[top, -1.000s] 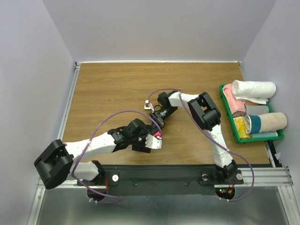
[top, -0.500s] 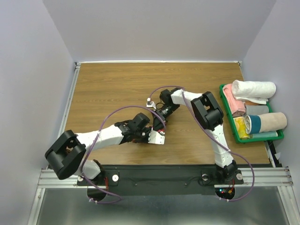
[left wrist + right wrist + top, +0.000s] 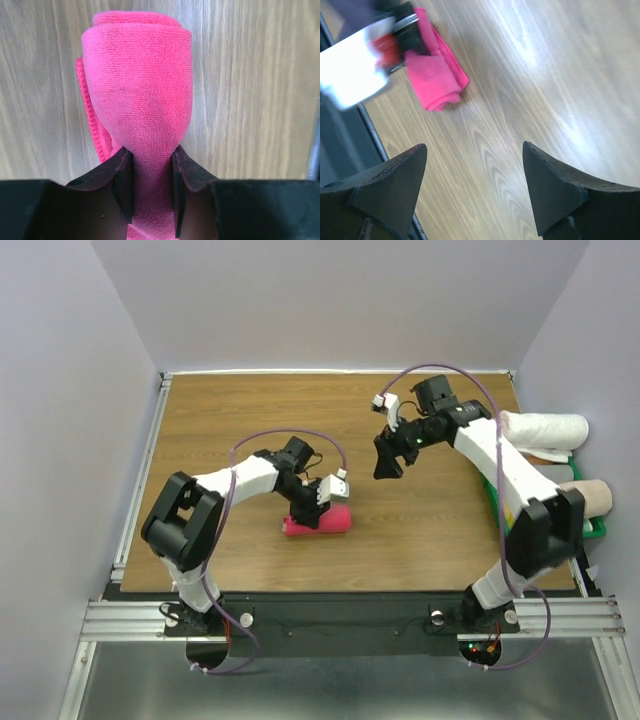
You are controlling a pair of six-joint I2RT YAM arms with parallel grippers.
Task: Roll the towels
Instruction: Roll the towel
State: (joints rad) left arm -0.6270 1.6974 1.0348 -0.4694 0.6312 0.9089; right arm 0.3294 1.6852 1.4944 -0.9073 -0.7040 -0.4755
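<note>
The roll's loose end sticks out past my left gripper, so my right gripper should next move down, back and to the left in the top view onto it.
The bright pink towel lies rolled into a short log on the wooden table, a little left of centre. My left gripper is shut on one end of the roll. In the left wrist view the towel is squeezed narrow between the two dark pads of that gripper. My right gripper hangs open above the table, up and to the right of the roll and apart from it. The right wrist view shows this gripper holding nothing, with the towel farther off.
A green tray at the table's right edge holds several rolled towels: white, pink, beige and yellow. The black rail with the arm bases runs along the near edge.
My right gripper opened, let go and swung up and right, away from the towel. My left gripper closed on the roll and shifted toward the table's far side; the pink roll now lies uncovered.
</note>
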